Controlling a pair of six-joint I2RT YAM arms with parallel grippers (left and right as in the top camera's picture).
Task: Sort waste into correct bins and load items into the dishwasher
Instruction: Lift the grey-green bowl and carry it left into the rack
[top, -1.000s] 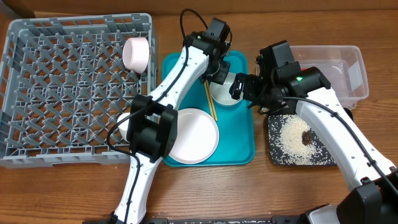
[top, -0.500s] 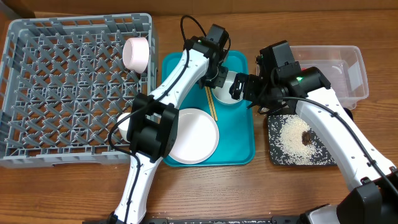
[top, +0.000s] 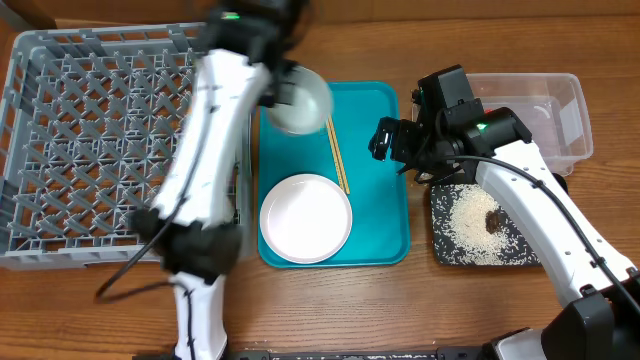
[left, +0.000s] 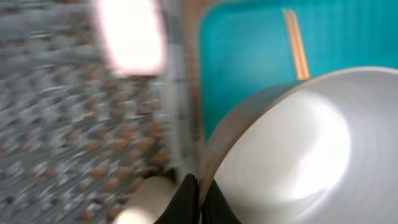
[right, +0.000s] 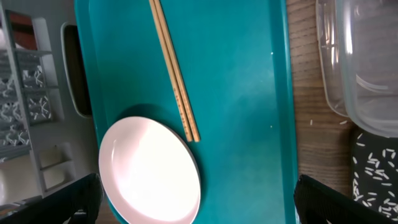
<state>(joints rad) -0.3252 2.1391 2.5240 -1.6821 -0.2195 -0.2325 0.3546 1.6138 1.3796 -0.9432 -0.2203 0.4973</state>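
Observation:
Next, my left gripper will tilt the bowl and lower the bowl onto the empty pegs beside the pink-white cup (left: 127, 34) in the grey rack (top: 90, 150).
My left gripper (top: 285, 88) is shut on the rim of a small white bowl (top: 302, 100) and holds it in the air over the teal tray's left edge, beside the grey rack (top: 90, 150). In the left wrist view the fingers (left: 199, 198) pinch the bowl's (left: 298, 155) rim; a blurred pink-white cup (left: 127, 34) lies in the rack. The plate (top: 305, 218) and the chopsticks (top: 338, 155) lie on the teal tray (top: 380, 200). My right gripper (top: 385, 140) is open and empty over the tray's right side. Rice and a brown scrap (top: 493, 220) lie in the black tray (top: 445, 250).
The clear tub (top: 530, 115) stands at the back right, behind the black tray. The right wrist view shows the plate (right: 149, 171), the chopsticks (right: 174, 68), the tub's corner (right: 360, 62) and my open fingers (right: 199, 208). Red wrapper and tissue are not in view.
My left gripper has lifted the small bowl off the teal tray and swung it left toward the rack, blurred by motion. The right arm has not moved.

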